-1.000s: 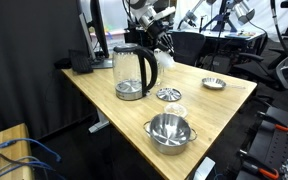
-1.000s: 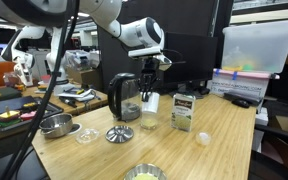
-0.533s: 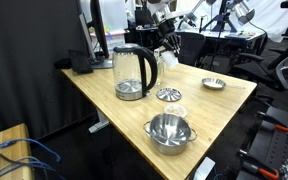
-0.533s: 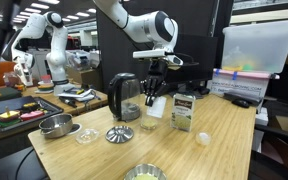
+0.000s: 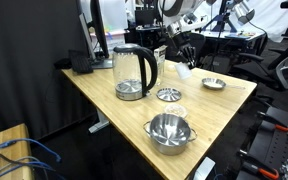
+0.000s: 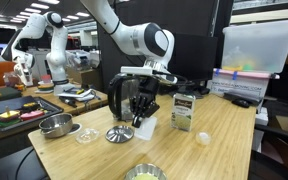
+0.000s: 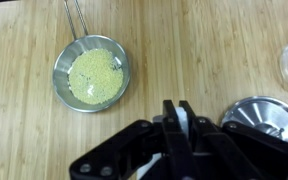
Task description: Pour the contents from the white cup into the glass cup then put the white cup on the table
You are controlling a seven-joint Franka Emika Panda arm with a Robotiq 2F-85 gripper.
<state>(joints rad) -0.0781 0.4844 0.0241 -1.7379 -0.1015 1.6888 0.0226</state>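
Note:
I need to move my gripper toward the round silver lid next. Then I need to lower the white cup onto the table.
My gripper (image 7: 179, 118) is shut on the rim of the white cup (image 7: 180, 125), of which only a white sliver shows between the fingers. In both exterior views the gripper (image 5: 184, 58) (image 6: 142, 112) holds the white cup (image 5: 185, 70) (image 6: 148, 125) low over the table (image 5: 99, 100) (image 6: 229, 150). The glass kettle stands upright with its black handle and silver base. I cannot tell whether the white cup touches the wood.
A small metal dish of yellow grains (image 7: 92, 75) (image 5: 214, 83) lies near the gripper. A round silver lid (image 5: 168, 94) (image 6: 119, 133) (image 7: 266, 115), a steel bowl (image 5: 169, 130) (image 6: 56, 124), a carton (image 6: 184, 111) and a white ball (image 6: 204, 138) are also on the table.
The arm has swung away from beside the glass kettle toward the metal dish and come down toward the table, still holding the white cup.

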